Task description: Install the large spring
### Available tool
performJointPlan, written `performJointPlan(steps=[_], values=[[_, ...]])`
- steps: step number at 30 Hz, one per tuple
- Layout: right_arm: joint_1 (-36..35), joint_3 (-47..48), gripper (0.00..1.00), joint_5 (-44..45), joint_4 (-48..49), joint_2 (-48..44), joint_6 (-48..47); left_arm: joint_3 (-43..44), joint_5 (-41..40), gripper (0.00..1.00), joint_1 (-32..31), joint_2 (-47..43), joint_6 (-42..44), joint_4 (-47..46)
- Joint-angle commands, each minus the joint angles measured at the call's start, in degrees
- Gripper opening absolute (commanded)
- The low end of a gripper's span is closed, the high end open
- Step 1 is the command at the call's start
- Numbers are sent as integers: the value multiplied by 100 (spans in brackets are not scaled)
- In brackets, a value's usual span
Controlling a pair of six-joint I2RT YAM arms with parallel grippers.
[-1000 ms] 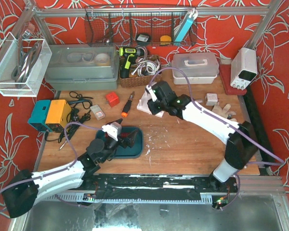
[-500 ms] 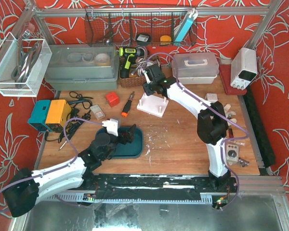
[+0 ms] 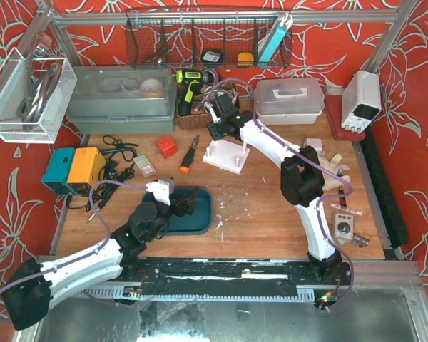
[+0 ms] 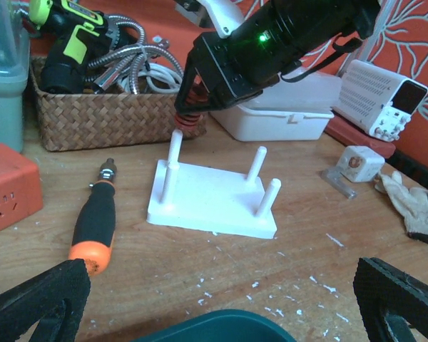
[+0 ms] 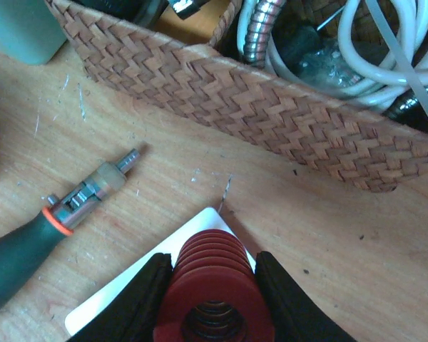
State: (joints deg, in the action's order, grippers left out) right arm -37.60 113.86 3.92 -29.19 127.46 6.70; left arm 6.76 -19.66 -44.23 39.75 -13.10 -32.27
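The peg nearest the basket is below my right gripper. I will lower my right gripper so the upright coil slides down over the peg, and then let go of the spring (image 5: 217, 278).
My right gripper (image 5: 215, 288) is shut on the large spring (image 5: 217, 278), a red coil held upright between its black fingers (image 5: 139, 299). The left wrist view shows the spring (image 4: 189, 114) hanging just above the back-left peg (image 4: 175, 142) of the white base plate (image 4: 214, 203). In the top view that gripper (image 3: 217, 127) hovers over the plate's (image 3: 227, 158) far left corner. The plate carries several upright pegs. My left gripper (image 4: 221, 313) is open and holds nothing. It hangs over the teal tray (image 3: 200, 214), facing the plate.
An orange-handled screwdriver (image 4: 93, 224) lies left of the plate. A wicker basket (image 5: 271, 107) of cables and a drill stands close behind it. A red block (image 3: 166, 147), a white lidded box (image 3: 289, 100) and a glove (image 3: 335, 167) sit around it.
My right arm has carried the spring from above the plate's middle to its far left corner. My left arm has shifted slightly left over the tray.
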Motion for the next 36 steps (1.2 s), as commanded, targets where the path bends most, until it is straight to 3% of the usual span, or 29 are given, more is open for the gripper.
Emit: performJointPlan(steps=[1, 13, 24, 36], values=[[91, 537, 0, -24, -207, 260, -38, -122, -52, 100, 19, -188, 61, -236], [154, 719, 5, -327, -278, 636, -8, -110, -98, 100, 19, -140, 62, -210], [166, 1014, 34, -219, -488, 793, 23, -144, -95, 100, 19, -178, 104, -241], [166, 781, 66, -303, -1068, -203, 55, -204, 163, 99, 19, -348, 272, -224]])
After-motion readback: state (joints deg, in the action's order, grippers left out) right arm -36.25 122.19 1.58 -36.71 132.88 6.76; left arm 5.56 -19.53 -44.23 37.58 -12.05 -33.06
